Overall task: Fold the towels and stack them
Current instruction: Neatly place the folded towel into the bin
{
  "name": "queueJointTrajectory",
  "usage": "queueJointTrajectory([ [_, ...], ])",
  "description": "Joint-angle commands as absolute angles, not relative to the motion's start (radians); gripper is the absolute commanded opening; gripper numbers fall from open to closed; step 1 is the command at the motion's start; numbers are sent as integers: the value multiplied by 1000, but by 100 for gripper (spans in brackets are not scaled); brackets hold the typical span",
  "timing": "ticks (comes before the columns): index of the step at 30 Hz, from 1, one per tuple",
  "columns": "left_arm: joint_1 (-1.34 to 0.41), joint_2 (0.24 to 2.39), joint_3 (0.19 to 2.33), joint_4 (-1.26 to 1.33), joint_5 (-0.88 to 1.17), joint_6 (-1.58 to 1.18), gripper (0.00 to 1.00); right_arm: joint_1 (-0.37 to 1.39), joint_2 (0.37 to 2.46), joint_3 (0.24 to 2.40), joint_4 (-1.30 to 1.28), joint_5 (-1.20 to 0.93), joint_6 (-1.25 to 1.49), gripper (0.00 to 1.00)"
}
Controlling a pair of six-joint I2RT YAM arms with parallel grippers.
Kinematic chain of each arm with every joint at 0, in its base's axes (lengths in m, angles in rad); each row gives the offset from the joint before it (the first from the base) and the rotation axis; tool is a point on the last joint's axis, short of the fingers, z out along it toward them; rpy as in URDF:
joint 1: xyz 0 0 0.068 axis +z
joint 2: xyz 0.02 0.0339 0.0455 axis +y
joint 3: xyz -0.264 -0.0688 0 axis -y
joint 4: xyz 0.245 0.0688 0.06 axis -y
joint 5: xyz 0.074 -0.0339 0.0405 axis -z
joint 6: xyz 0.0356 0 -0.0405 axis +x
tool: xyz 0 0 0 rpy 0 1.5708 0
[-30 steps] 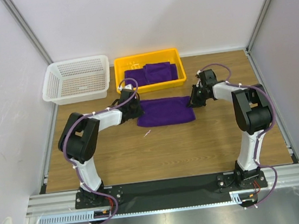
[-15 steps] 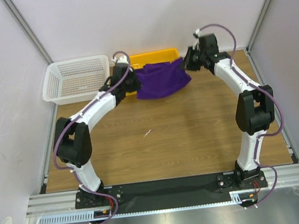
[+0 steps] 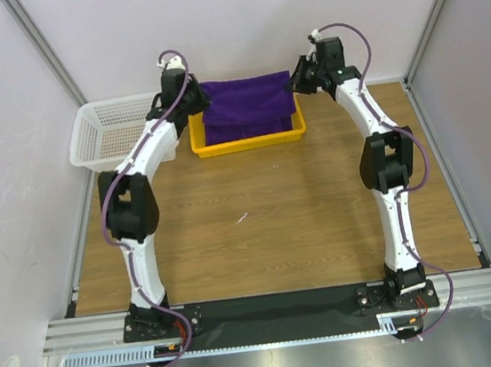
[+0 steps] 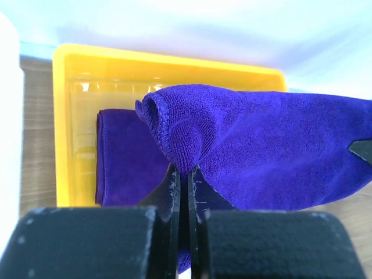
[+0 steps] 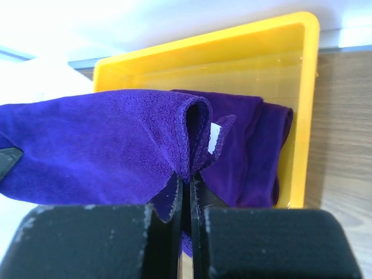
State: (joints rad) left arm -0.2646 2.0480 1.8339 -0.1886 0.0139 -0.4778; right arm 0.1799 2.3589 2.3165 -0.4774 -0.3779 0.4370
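I will next carry the towel end down into the yellow tray (image 3: 249,141) with my left gripper, onto the folded purple towels, and then I will release it.
A folded purple towel (image 3: 246,94) hangs stretched above the yellow tray (image 3: 249,141), held at both ends. My left gripper (image 3: 198,100) is shut on its left end (image 4: 174,125); my right gripper (image 3: 295,79) is shut on its right end (image 5: 186,131). Under it, more purple towels (image 4: 125,157) lie folded inside the tray (image 4: 64,128); in the right wrist view they (image 5: 256,145) sit against the tray's right wall (image 5: 299,116). The held towel hides most of the stack from above.
A white mesh basket (image 3: 118,132) stands left of the tray, close beside my left arm. The back wall is just behind both grippers. Bare wooden tabletop (image 3: 260,226) stretches between the tray and the arm bases.
Both grippers lifted the folded towel off the table and carried it away from the bases, up over the yellow tray. The arms are now stretched far out.
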Motion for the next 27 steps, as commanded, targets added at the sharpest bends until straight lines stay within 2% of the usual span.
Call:
queueJointTrajectory([
  [1, -244, 2135, 1946, -230, 32, -463, 0, 155, 2419, 2413, -476, -406, 465, 0],
  [9, -216, 2255, 2045, -271, 34, -514, 0, 150, 2514, 2445, -453, -399, 485, 0],
  [25, -192, 2373, 2040, -262, 55, -532, 1, 140, 2614, 2464, -423, -396, 474, 0],
  [27, -192, 2379, 2042, -259, 57, -520, 5, 140, 2623, 2474, -420, -416, 468, 5],
])
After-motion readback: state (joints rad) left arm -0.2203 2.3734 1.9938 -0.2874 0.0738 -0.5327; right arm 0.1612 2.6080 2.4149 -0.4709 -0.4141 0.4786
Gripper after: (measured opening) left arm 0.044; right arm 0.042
